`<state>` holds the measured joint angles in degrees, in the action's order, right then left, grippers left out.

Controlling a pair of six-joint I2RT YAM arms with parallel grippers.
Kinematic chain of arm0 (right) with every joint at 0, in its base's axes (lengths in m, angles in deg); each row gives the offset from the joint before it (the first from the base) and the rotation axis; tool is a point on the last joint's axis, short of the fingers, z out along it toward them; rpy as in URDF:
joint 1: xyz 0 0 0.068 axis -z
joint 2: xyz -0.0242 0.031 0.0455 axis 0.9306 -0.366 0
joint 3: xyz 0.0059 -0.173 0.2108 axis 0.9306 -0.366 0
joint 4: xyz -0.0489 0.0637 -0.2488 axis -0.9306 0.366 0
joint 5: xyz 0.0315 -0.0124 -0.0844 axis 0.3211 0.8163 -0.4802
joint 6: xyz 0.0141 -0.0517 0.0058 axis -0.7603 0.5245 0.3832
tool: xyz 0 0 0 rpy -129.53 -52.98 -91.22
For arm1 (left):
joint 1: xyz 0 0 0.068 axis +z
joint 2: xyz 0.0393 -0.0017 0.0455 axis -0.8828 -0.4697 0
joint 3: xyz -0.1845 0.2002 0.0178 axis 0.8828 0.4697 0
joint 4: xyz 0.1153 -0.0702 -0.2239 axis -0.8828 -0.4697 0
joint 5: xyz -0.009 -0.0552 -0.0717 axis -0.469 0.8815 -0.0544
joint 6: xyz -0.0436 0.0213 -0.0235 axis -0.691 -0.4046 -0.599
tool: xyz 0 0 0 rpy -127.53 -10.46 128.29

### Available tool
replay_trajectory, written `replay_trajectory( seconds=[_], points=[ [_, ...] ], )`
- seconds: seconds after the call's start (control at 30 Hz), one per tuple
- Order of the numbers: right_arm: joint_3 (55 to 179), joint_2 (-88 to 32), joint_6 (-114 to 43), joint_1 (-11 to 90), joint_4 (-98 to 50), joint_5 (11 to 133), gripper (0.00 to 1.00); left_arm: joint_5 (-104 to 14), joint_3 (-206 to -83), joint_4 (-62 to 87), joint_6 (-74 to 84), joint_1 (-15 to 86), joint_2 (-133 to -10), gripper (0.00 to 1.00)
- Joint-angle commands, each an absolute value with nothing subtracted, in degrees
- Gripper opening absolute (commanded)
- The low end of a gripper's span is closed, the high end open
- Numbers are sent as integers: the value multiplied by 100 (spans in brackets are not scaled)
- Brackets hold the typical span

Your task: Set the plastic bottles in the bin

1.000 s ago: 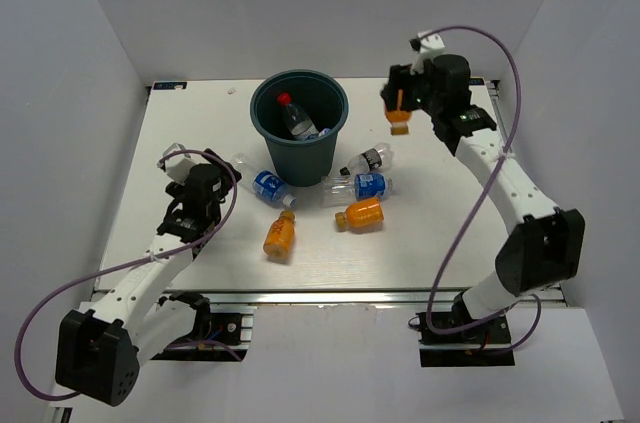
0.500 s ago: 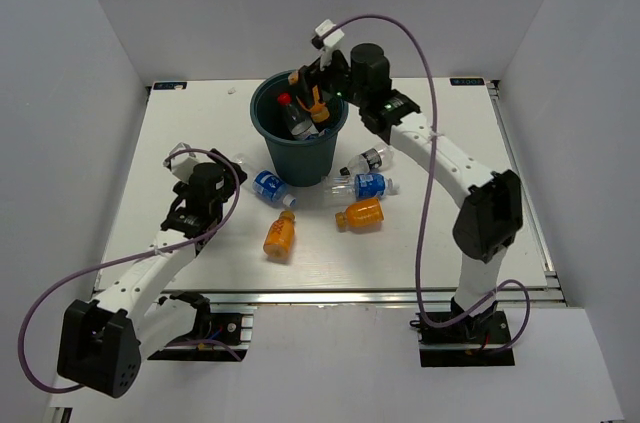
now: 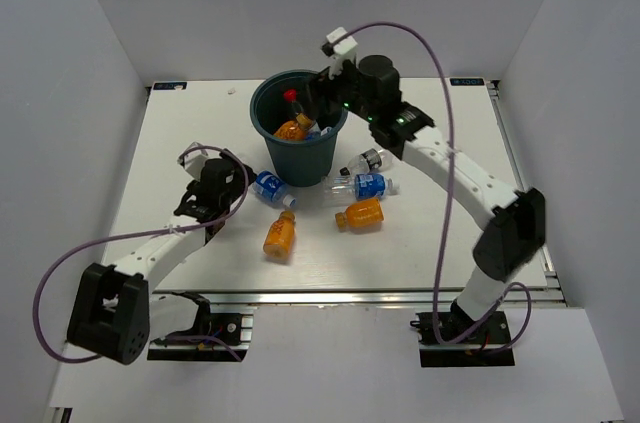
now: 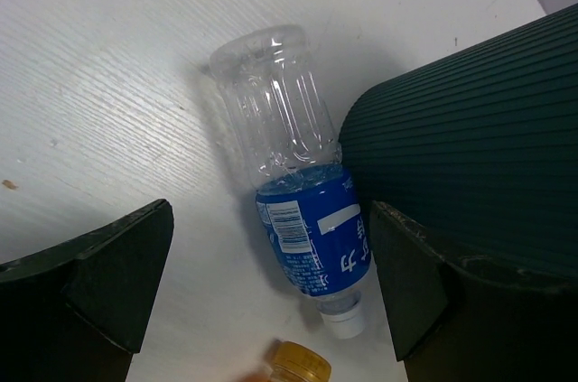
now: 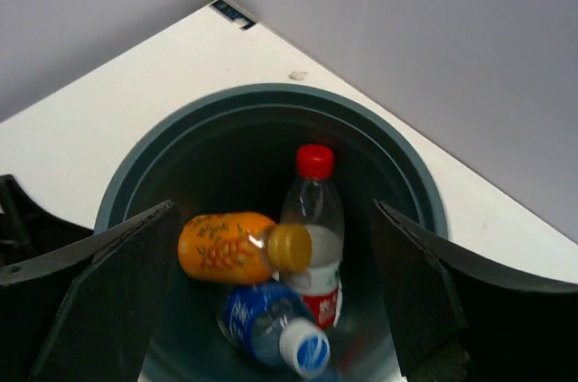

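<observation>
The blue-labelled bottle lies lengthwise between the open fingers of my left gripper. My left gripper should next move down and to the right in the top view, onto the bottle's blue label (image 3: 268, 185) (image 4: 303, 194).
The dark teal bin (image 3: 325, 148) stands at the back middle of the table. Inside it lie an orange bottle (image 5: 226, 246), a clear bottle with a red cap (image 5: 315, 210) and a blue-labelled bottle (image 5: 266, 323). My right gripper (image 3: 318, 108) hovers over the bin's mouth, open and empty (image 5: 275, 301). My left gripper (image 3: 240, 186) is open, low over the table, its fingers either side of a clear blue-labelled bottle (image 4: 302, 219) that lies against the bin's wall (image 4: 479, 147). That bottle also shows in the top view (image 3: 268, 186).
Two orange bottles (image 3: 280, 235) (image 3: 362, 214) lie on the table in front of the bin. A blue-labelled bottle (image 3: 366, 186) and another clear bottle (image 3: 368, 159) lie to the bin's right. An orange cap (image 4: 298, 366) shows just below the left gripper's bottle.
My right arm swung left from the back right with an orange bottle, came over the bin and let it go; it now lies inside. My left gripper moved right toward the blue-labelled bottle.
</observation>
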<state>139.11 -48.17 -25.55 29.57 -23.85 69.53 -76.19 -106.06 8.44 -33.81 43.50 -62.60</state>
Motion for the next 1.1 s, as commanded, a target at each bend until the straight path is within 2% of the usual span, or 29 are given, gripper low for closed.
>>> replay_trajectory(
  seconds=[0.0, 0.3, 0.5, 0.87, 1.0, 1.07],
  points=[
    [13038, -3670, -2814, 3003, -2877, 6200, 89, -7344, -10897, 1219, -3556, 4370, -6557, 98],
    [9647, -1102, -3850, 3302, -3353, 4820, 89, -7327, -11363, 1501, -4119, 4361, -7778, 98],
    [8520, -89, -4378, 3399, -3142, 4415, 89, -7221, -11504, 1571, -4251, 4370, -8306, 98],
    [7903, 720, -4502, 3407, -2544, 3888, 89, -7423, -11627, 1835, -4409, 4370, -8957, 97],
    [7849, 808, -4546, 3407, -2597, 3870, 89, -7423, -11688, 1905, -4400, 4370, -9089, 89],
    [7841, 800, -4554, 3407, -2553, 3861, 89, -7458, -11750, 1827, -4392, 4370, -9063, 77]
  ],
)
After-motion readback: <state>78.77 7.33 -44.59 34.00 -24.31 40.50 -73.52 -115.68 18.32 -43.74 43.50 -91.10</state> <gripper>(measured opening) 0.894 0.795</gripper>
